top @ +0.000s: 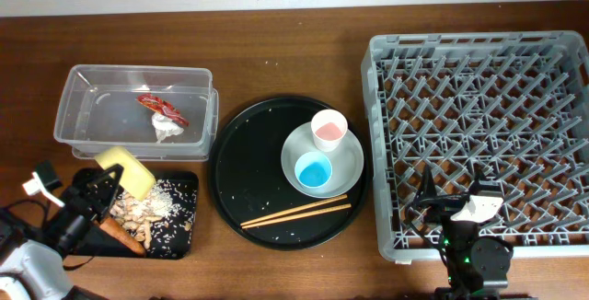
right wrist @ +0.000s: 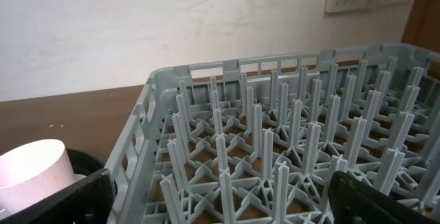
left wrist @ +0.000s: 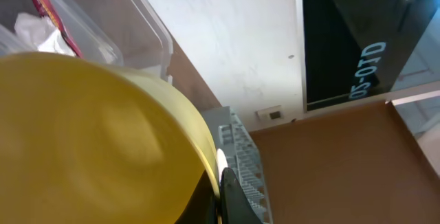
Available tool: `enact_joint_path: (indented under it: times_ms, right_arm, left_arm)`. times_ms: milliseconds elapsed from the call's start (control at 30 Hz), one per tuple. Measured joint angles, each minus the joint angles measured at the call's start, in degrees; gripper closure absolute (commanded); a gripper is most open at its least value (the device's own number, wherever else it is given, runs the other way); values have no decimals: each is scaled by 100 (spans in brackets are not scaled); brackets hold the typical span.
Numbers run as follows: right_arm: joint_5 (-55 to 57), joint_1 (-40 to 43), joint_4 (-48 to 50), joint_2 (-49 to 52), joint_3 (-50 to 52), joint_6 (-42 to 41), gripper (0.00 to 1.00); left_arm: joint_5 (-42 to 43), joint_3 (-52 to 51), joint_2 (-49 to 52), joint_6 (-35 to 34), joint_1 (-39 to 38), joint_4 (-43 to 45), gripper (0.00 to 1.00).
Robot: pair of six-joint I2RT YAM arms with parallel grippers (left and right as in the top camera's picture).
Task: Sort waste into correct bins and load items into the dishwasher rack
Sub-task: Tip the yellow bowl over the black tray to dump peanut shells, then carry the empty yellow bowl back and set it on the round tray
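Observation:
Next, the left gripper moves toward the plate (top: 345,162), levels the bowl and lowers it to release on the round tray's open part (top: 251,168), since that spot stands empty.
My left gripper (top: 109,185) is shut on the rim of the yellow bowl (top: 127,171), which is tilted over the shallow black tray (top: 187,245). The bowl fills the lower left of the left wrist view (left wrist: 89,141). Beige scraps (top: 147,210) and the carrot piece (top: 121,236) lie in that tray. The red wrapper (top: 162,109) and white tissue (top: 167,131) lie in the clear tub (top: 74,116). The pink cup (top: 329,129) and blue cup (top: 314,169) stand on the plate (top: 345,162), beside the chopsticks (top: 294,211). My right gripper (top: 456,197) is open and empty over the rack's (top: 479,88) front left corner.
The plate, cups and chopsticks sit on a large round black tray (top: 239,153) dotted with crumbs, between the tub and the rack. The right wrist view shows rack pegs (right wrist: 275,128) and the pink cup (right wrist: 34,172) at its left edge.

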State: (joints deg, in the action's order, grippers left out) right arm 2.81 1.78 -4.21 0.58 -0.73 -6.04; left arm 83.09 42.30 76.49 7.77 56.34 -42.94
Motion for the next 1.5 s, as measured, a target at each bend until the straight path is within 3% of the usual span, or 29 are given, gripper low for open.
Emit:
enact_joint_path:
  times_ms: [267, 567, 700, 867, 1133, 1300, 1500]
  right_arm:
    - [-2, 0, 0, 0, 0, -2, 2]
    - [0, 0, 0, 0, 0, -2, 2]
    - [0, 0, 0, 0, 0, -2, 2]
    - [-2, 0, 0, 0, 0, 0, 2]
    - [-2, 0, 0, 0, 0, -2, 2]
    - [0, 0, 0, 0, 0, 0, 2]
    - [-2, 0, 0, 0, 0, 0, 2]
  left_arm:
    - [-136, 0, 0, -9, -48, -398, 100]
    - [-1003, 0, -400, -184, -1987, -101, 100]
    - [-1886, -4, -885, -984, -3108, 520, 100]
    - [-3617, 85, -1574, -1908, -4800, 1093, 100]
    - [-6819, 153, -1513, -2214, -7641, 1386, 100]
    - [-7755, 153, -940, -2223, -8312, 1622, 100]
    - [-8078, 153, -20, -2236, -8408, 2013, 100]
